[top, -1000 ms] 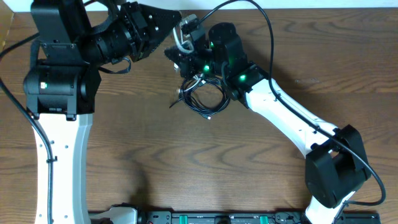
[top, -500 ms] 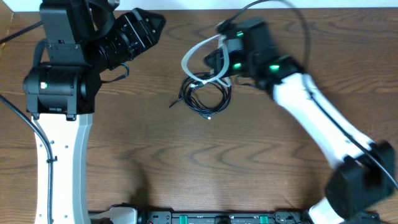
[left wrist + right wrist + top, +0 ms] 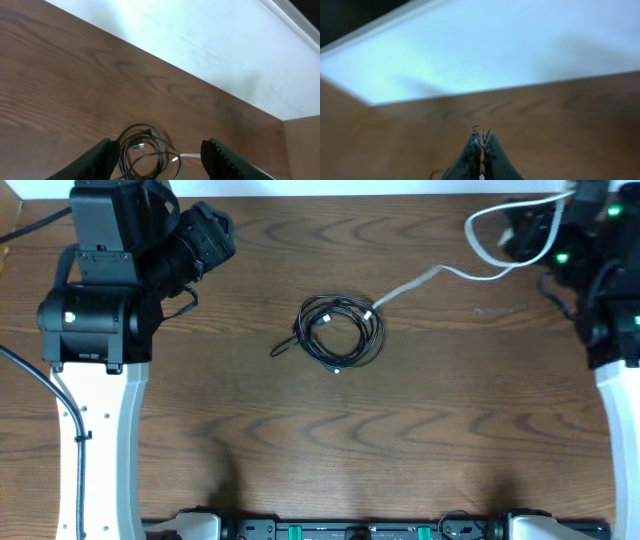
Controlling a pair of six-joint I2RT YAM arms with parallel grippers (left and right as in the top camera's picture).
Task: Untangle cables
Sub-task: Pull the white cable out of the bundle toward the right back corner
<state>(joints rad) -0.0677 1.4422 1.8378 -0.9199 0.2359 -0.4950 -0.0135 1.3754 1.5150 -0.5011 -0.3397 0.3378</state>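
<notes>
My right gripper should pull the cable down to the table's far corner, off the coil, and let it go, because that corner is below my gripper, to the right in the overhead view.
A coil of black cables lies on the wooden table at the centre. It also shows low in the left wrist view. The white cable runs from the coil's right edge, where its end still touches the black loops, up to the far right corner. My right gripper is there, shut on the white cable, its fingers pressed together in the right wrist view. My left gripper is open and empty, raised at the back left, apart from the coil; the left wrist view shows its spread fingers.
A white wall runs along the table's far edge. Both arm bases stand at the left and right sides. A thick black lead hangs by the left arm.
My right arm has swung from the coil to the far right corner, drawing the white cable out with it. My left gripper has pulled back to the left.
</notes>
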